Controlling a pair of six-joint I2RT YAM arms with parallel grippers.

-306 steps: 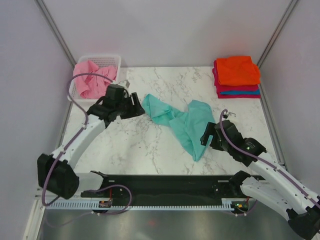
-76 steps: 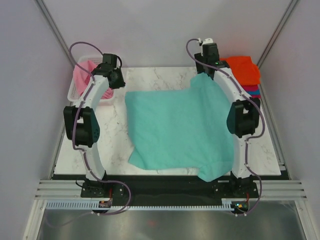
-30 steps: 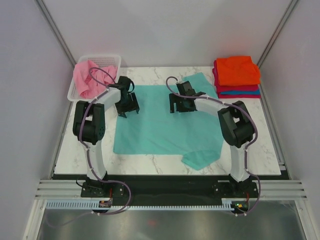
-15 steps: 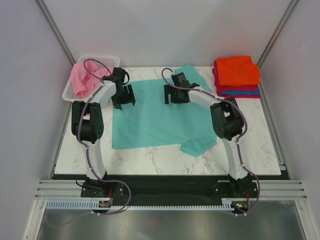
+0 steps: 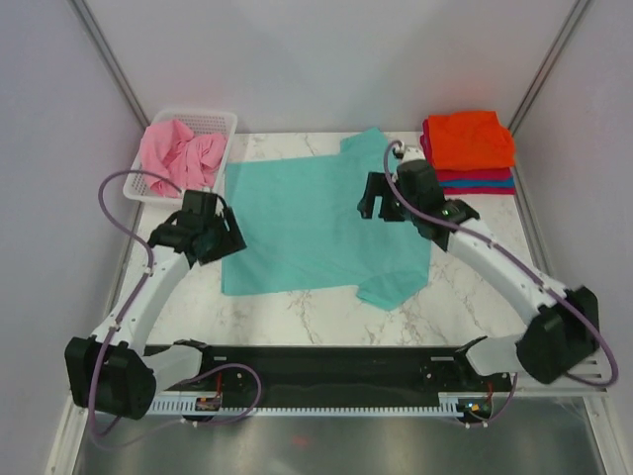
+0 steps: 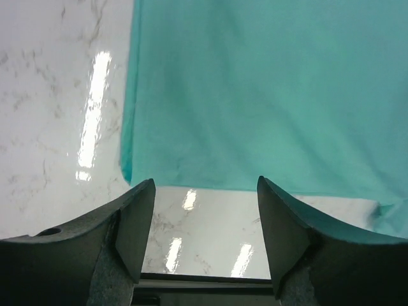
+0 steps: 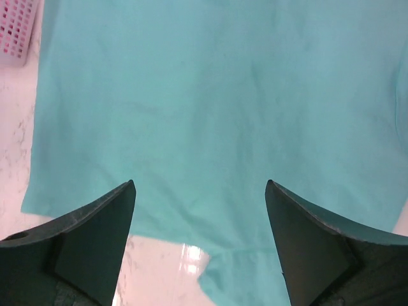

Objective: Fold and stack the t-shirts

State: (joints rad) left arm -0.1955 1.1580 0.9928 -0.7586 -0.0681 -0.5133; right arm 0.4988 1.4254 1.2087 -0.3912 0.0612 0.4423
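My right gripper moves back and down onto the slanting edge of the near sleeve (image 5: 407, 297) next, as that sleeve still sticks out beyond the shirt's near side.
A teal t-shirt (image 5: 316, 223) lies spread flat on the marble table, one sleeve (image 5: 396, 287) sticking out at the near right and another at the far edge. My left gripper (image 5: 224, 237) hovers open and empty over the shirt's left edge; its wrist view shows the shirt (image 6: 255, 89) and its near-left corner between the open fingers (image 6: 137, 223). My right gripper (image 5: 379, 205) hovers open and empty over the shirt's right part (image 7: 210, 95). A pink t-shirt (image 5: 180, 154) lies crumpled in the basket. Folded orange, crimson and blue t-shirts (image 5: 470, 143) are stacked at the back right.
The white slotted basket (image 5: 220, 121) stands at the back left corner; its edge shows in the right wrist view (image 7: 16, 32). The table's front edge with the black rail (image 5: 326, 356) runs along the near side. Grey walls close in both sides.
Both grippers have left the shirt's far edge. The left has drawn back to the near left, the right has moved right. The shirt lies flat and released.
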